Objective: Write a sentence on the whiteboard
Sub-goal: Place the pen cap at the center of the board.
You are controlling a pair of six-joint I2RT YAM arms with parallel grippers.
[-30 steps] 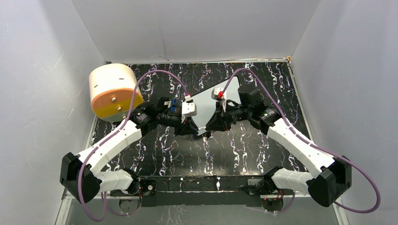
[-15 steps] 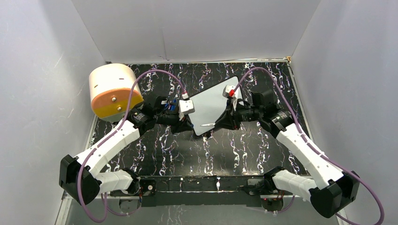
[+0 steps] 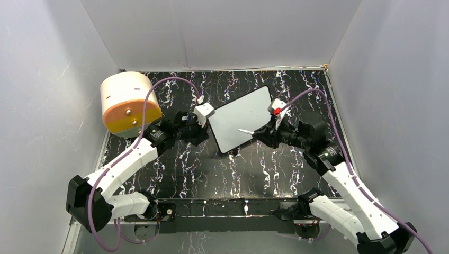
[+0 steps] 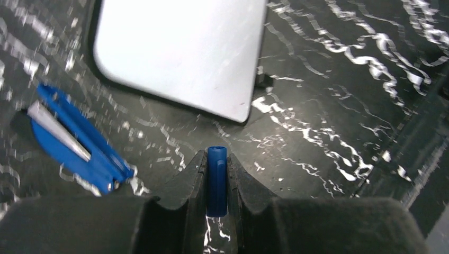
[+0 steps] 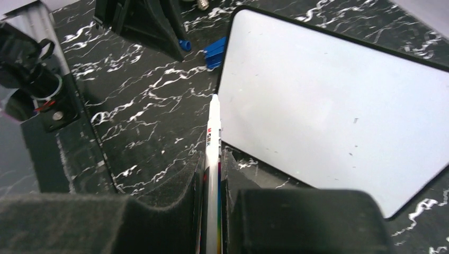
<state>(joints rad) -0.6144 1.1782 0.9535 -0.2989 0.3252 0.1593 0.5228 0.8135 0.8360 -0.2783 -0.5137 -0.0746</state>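
Observation:
The marker's tip is bare, so my left gripper needs to turn away from the whiteboard, then lower the cap onto open table by the blue object's near end.
The whiteboard lies tilted in the middle of the black marbled table, black-framed and blank. The sentence is out of view; the board's face bears only tiny specks. My right gripper is shut on a white marker, whose tip points over the board's near left edge. Just left of the board, my left gripper is shut on a short blue marker cap.
A cream and orange drum stands at the table's far left corner. A flat blue object with a white strip lies beside the board's left edge, and the right wrist view shows this blue object too. Grey walls enclose the table.
The two grippers were close together over the board's near left corner a second ago. They have drawn apart, left arm to the left and right arm to the right, and the board's face has come into view.

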